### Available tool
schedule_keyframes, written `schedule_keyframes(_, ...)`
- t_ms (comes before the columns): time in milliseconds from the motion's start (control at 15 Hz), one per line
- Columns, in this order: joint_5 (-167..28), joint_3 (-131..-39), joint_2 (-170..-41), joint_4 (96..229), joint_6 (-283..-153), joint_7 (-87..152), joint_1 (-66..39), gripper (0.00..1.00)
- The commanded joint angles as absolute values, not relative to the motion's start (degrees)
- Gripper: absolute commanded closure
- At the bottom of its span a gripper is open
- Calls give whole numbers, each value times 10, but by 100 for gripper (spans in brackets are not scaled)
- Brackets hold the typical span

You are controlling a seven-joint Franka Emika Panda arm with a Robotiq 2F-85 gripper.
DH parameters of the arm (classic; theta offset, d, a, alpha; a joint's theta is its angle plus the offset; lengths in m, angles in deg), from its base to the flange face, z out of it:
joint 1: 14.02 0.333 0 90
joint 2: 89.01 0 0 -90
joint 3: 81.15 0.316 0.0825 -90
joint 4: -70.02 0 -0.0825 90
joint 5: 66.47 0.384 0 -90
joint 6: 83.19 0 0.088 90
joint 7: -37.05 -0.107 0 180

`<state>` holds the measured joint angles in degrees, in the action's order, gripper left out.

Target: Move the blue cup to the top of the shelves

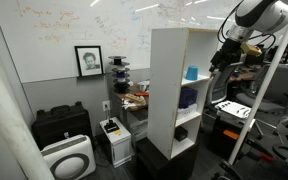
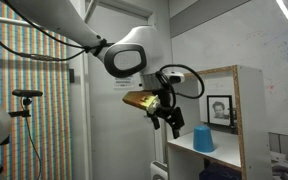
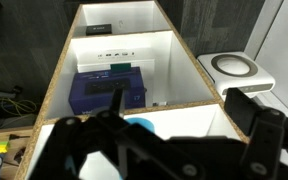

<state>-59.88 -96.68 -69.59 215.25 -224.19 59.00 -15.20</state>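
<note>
I should reach my gripper's open fingers outward into the shelves' upper section and around the cup's upper part (image 2: 203, 132) (image 3: 141, 124), because the blue cup stands outward, past a gap.
The blue cup (image 1: 191, 73) stands in the upper compartment of the white shelves (image 1: 164, 90), near the open front. It also shows in an exterior view (image 2: 204, 139) on a shelf board of the shelves (image 2: 239, 110). My gripper (image 2: 170, 122) hangs open and empty in front of that compartment, a little apart from the cup, and it shows in an exterior view too (image 1: 217, 62). In the wrist view the open gripper (image 3: 184, 112) looks down the shelves (image 3: 59, 80), and the cup (image 3: 139, 123) is partly hidden behind the dark fingers.
A darker blue-purple box (image 3: 109, 90) sits in the compartment below the cup. A white round air purifier (image 1: 66, 155) and a black case (image 1: 59, 125) stand on the floor beside the shelves. A framed portrait (image 1: 88, 60) leans on the whiteboard wall.
</note>
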Motion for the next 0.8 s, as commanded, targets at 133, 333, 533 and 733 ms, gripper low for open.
schedule_keyframes(133,-517,-982,-803,2085,-2333,630,-144,0)
schedule_keyframes(333,-483,-968,-853,2043,-2356,638,-151,0)
schedule_keyframes(533,-459,-947,-894,2001,-2367,642,-161,0)
schedule_keyframes(733,-453,-923,-929,1967,-2379,636,-174,0)
